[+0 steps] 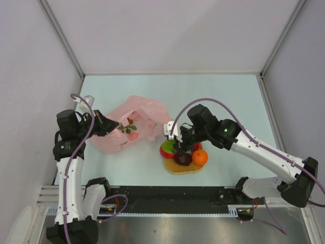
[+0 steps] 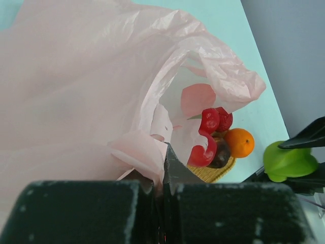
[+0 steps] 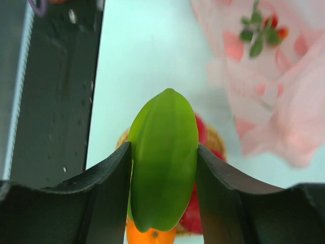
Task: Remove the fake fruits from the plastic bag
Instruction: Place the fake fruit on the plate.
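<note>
The green fruit (image 1: 167, 146) needs to be released at the woven plate's bare near corner, so next I need to draw my right gripper back and down to there.
My right gripper (image 1: 171, 145) is shut on the green elongated fruit (image 1: 167, 146) and holds it well above the woven plate (image 1: 177, 170). In the right wrist view the green fruit (image 3: 162, 178) sits between the fingers of the right gripper (image 3: 163, 148). On the woven plate lie an orange fruit (image 1: 199, 157), a dark purple one (image 1: 183, 158) and red ones (image 1: 164, 152). My left gripper (image 1: 108, 124) is shut on a fold of the pink plastic bag (image 1: 133, 124). In the left wrist view the left gripper (image 2: 165, 165) pinches the bag (image 2: 76, 91). The fruits (image 2: 239, 142) show past its open mouth.
The woven plate lies near the table's front edge, right of the bag. A black rail (image 1: 172, 193) runs along the front edge. Grey walls (image 1: 30, 66) close in the left, right and back sides. A printed leaf-and-berry motif (image 3: 256, 35) shows on the bag.
</note>
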### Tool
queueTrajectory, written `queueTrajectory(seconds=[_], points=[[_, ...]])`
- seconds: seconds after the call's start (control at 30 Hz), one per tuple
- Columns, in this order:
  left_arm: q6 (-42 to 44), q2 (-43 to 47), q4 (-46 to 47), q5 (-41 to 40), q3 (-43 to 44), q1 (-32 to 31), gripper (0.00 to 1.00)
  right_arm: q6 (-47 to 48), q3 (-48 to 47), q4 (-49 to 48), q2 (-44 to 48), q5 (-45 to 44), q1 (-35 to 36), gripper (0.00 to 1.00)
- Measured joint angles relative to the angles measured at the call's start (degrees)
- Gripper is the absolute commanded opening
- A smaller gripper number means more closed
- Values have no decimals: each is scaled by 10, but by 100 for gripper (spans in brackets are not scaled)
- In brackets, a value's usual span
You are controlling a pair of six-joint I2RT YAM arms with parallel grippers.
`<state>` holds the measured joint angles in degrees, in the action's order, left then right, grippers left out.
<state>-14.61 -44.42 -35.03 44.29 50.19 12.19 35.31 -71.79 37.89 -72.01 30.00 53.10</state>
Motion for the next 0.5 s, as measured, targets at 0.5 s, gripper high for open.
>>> queueTrajectory(seconds=[0.5], points=[[0, 10, 3, -7, -29, 0, 0, -17, 242, -76, 77, -78, 17, 41]])
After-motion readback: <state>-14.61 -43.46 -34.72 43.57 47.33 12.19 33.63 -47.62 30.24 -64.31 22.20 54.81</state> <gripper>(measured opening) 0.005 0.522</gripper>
